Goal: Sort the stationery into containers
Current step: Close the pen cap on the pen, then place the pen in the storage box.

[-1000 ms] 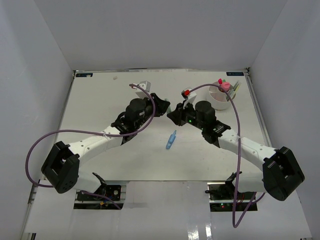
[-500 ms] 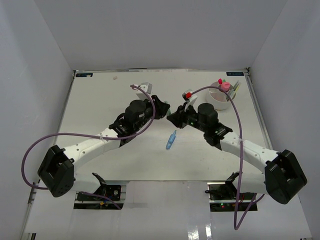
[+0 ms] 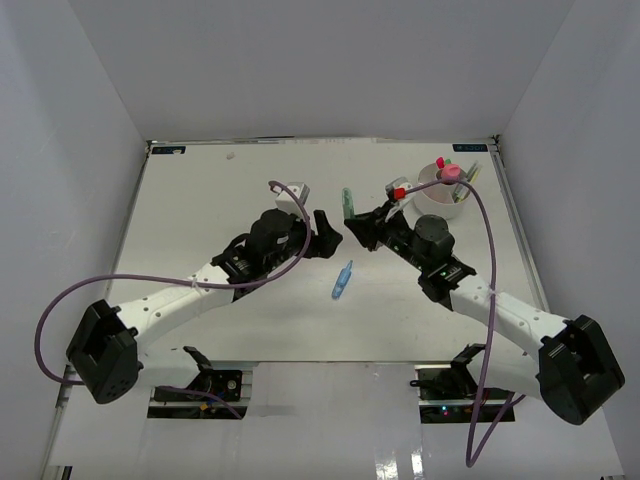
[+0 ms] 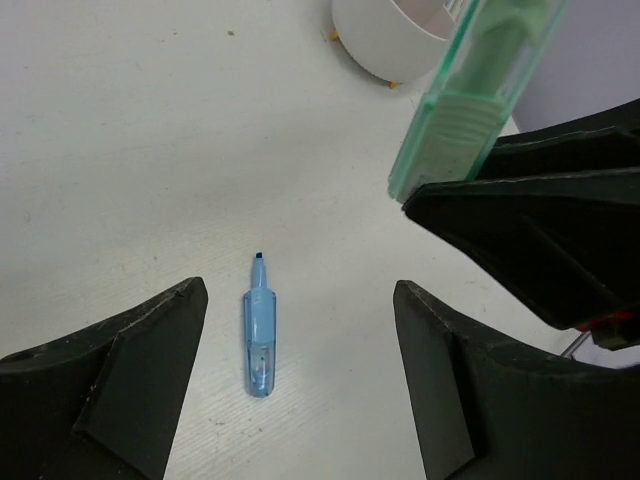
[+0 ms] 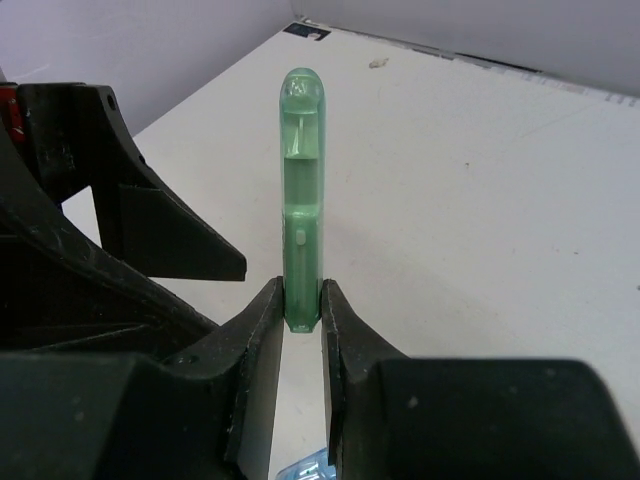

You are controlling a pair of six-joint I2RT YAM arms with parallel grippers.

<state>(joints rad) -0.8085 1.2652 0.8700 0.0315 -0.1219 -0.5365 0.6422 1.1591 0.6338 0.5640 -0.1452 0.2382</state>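
Note:
Next I need to swing my right gripper to the right in the top view and release the green pen (image 3: 348, 200) over the tub's near part, since pink-capped items fill its back.
A translucent green pen (image 5: 301, 200) stands upright between the fingers of my right gripper (image 5: 302, 295), which is shut on its lower end; from above the green pen (image 3: 348, 200) rises over the right gripper (image 3: 354, 224) at mid-table. My left gripper (image 4: 300, 300) is open with nothing between its fingers, just left of the green pen (image 4: 480, 90) and apart from it. A light blue pen (image 4: 260, 335) lies flat on the table below the left gripper (image 3: 328, 232). The round white tub (image 3: 432, 210) stands at the back right with pink-capped items sticking out.
The blue pen (image 3: 342, 280) lies between the two arms, nearer the front. The left gripper's black fingers (image 5: 150, 220) stand close on the left of the right gripper. The tub's wall (image 4: 385, 45) shows beyond the green pen. White walls enclose the table.
My left gripper has opened and let go of the green pen. The right gripper keeps the pen and has shifted slightly right and back with it.

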